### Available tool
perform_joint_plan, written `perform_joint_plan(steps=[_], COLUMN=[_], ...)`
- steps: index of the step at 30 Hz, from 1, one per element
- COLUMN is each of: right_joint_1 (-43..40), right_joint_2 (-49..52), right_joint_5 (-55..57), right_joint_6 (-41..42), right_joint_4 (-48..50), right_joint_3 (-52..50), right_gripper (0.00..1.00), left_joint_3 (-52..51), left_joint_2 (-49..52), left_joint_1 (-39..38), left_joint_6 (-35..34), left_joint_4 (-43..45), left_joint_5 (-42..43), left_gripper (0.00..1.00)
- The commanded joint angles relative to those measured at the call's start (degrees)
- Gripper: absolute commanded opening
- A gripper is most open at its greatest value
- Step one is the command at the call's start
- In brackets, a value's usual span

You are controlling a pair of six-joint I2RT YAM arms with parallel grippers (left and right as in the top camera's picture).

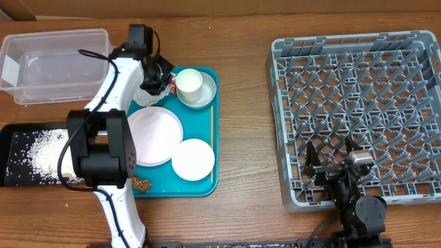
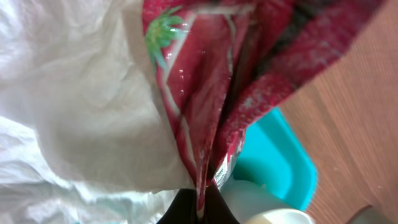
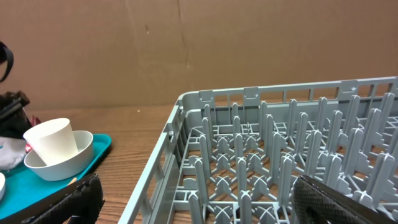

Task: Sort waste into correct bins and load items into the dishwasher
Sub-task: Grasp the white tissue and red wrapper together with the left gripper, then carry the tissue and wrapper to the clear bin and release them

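The robot will lift its left gripper, move it to the left in the overhead view over the clear plastic bin (image 1: 67,63) and let go of the wrapper, since the bin is open.
My left gripper (image 1: 164,80) is at the far left corner of the teal tray (image 1: 209,180). It is shut on a red strawberry-print wrapper (image 2: 205,93), with crumpled white tissue (image 2: 74,112) beside it. A white cup (image 1: 189,82) stands in a white bowl (image 1: 205,96) right of the gripper; both also show in the right wrist view, cup (image 3: 52,142) and bowl (image 3: 64,165). Two white plates (image 1: 156,131) (image 1: 193,159) and a chopstick (image 1: 211,131) lie on the tray. My right gripper (image 3: 199,205) is open and empty over the near edge of the grey dish rack (image 1: 358,103).
A clear plastic bin (image 1: 55,62) stands at the far left. A black tray with rice (image 1: 31,151) sits at the near left. A brown patterned lump lies at the tray's near left corner. Bare wood lies between tray and rack.
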Motion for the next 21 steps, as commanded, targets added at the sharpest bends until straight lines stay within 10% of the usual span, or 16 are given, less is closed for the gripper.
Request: perform_joint_plan(steps=[1,21], right_joint_1=[-0.1,-0.1], right_joint_2=[-0.6,-0.6], right_joint_5=[0.4,0.4], right_joint_6=[-0.3,-0.3], right_joint_4=[0.5,0.4], right_joint_3=[-0.6,-0.6], right_gripper=[1.00,1.00], left_joint_3=[5.8,35.9], left_joint_2=[0.7,0.7], left_joint_1=[-0.2,5.1], left_joint_6=[0.5,8.3], left_joint_4=[-5.6,-35.7], left_joint_5=[1.2,-7.9], left_gripper=[0.04,0.04])
